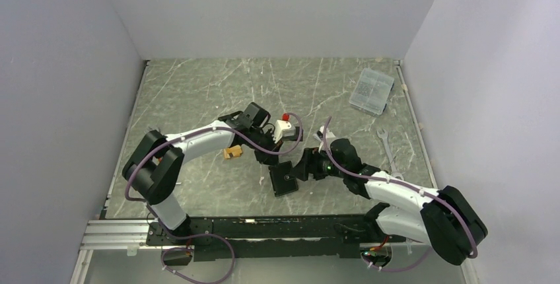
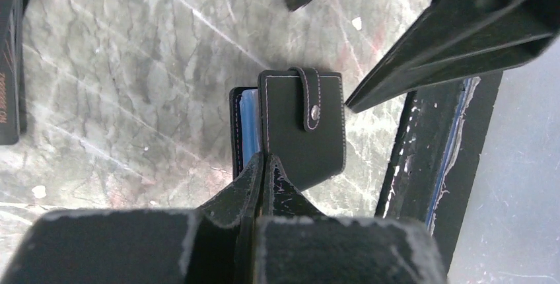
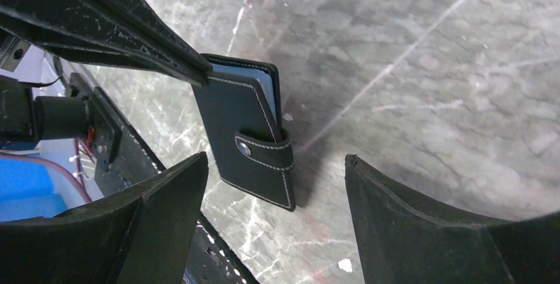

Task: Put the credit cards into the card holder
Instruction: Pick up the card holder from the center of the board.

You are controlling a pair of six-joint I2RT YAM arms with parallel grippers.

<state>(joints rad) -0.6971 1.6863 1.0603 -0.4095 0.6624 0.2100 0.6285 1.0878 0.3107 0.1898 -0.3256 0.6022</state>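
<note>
The robot's right gripper will next tilt flatter and move in around the card holder's snap end (image 1: 292, 182) (image 3: 265, 168) to close there, while the left gripper holds the gaping side.
The card holder (image 2: 304, 132) is a black stitched wallet with a snap tab, and blue lining shows at its gaping left side. My left gripper (image 2: 264, 160) is shut on the edge of its front cover and holds it just above the table. It also shows in the top view (image 1: 285, 179) and the right wrist view (image 3: 245, 132). My right gripper (image 3: 274, 165) is open and empty, its jaws on either side of the card holder's snap end without touching it. A small orange-gold object (image 1: 231, 153) lies by the left arm. A black card (image 2: 9, 53) sits at the left edge of the left wrist view. The other cards are hidden.
A clear plastic box (image 1: 371, 90) stands at the far right of the marbled table (image 1: 198, 92). A wrench (image 1: 386, 146) lies behind the right arm. The black base rail (image 1: 264, 228) runs along the near edge, close under the card holder.
</note>
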